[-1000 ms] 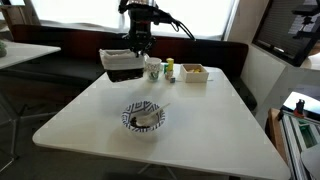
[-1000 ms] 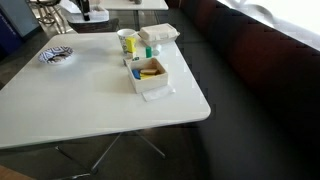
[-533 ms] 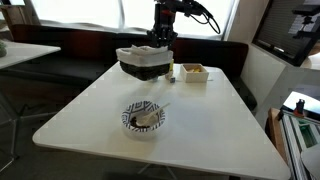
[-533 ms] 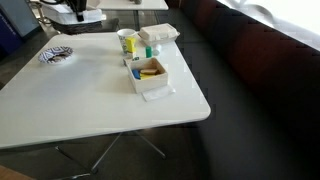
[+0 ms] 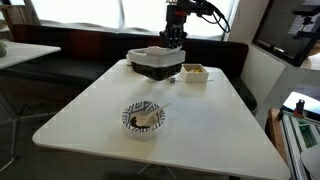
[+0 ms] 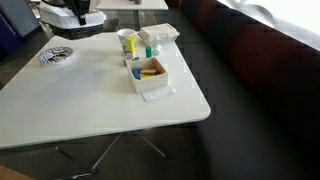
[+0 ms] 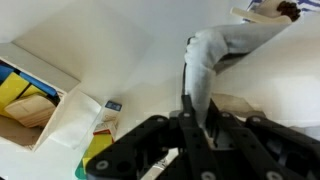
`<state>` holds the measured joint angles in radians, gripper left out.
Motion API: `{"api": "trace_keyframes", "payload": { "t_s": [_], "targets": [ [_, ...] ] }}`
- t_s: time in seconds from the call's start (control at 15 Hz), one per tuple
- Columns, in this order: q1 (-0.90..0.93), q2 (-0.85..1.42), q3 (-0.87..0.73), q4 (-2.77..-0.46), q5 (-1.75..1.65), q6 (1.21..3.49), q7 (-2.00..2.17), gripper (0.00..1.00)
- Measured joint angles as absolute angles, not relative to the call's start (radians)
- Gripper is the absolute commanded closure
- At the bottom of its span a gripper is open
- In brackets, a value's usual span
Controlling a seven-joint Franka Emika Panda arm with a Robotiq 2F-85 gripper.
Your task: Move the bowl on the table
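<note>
I need to lower the dark basket onto the clear tabletop between patterned bowl and tray (image 6: pixel 96 68) below, edging toward the tray, and release the dark basket's far rim.
My gripper (image 5: pixel 174 38) is shut on the rim of a dark basket with a white cloth lining and holds it in the air above the back of the white table (image 5: pixel 90 105). The held basket also shows in an exterior view (image 6: pixel 70 14) at the top left. In the wrist view my gripper (image 7: pixel 195 115) has its fingers clamped on the basket's pale rim (image 7: pixel 215 50). A blue-and-white patterned bowl (image 5: pixel 143 117) with a spoon in it sits on the table's middle; it also shows in an exterior view (image 6: pixel 57 55).
A white tray of toy blocks (image 5: pixel 194 72) (image 6: pixel 150 72) (image 7: pixel 30 100) stands at the back of the table. A paper cup (image 6: pixel 127 42) and a white box (image 6: pixel 160 33) stand beside it. A dark bench (image 6: pixel 250 70) runs along the table's side.
My gripper has carried the dark basket to the right across the back of the table, from left of the cup to in front of it. The patterned bowl has not moved.
</note>
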<state>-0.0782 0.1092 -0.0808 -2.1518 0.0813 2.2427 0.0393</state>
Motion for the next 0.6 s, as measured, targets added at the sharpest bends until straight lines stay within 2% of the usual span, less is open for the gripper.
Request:
{"api": "trace_keyframes", "payload": {
  "t_s": [0.07,0.6],
  "targets": [
    [-0.078,0.109,-0.081,-2.152,0.081,2.243,0.039,0.96],
    [-0.074,0.121,-0.079,-2.164,-0.129,2.244,-0.084,0.96]
  ]
}}
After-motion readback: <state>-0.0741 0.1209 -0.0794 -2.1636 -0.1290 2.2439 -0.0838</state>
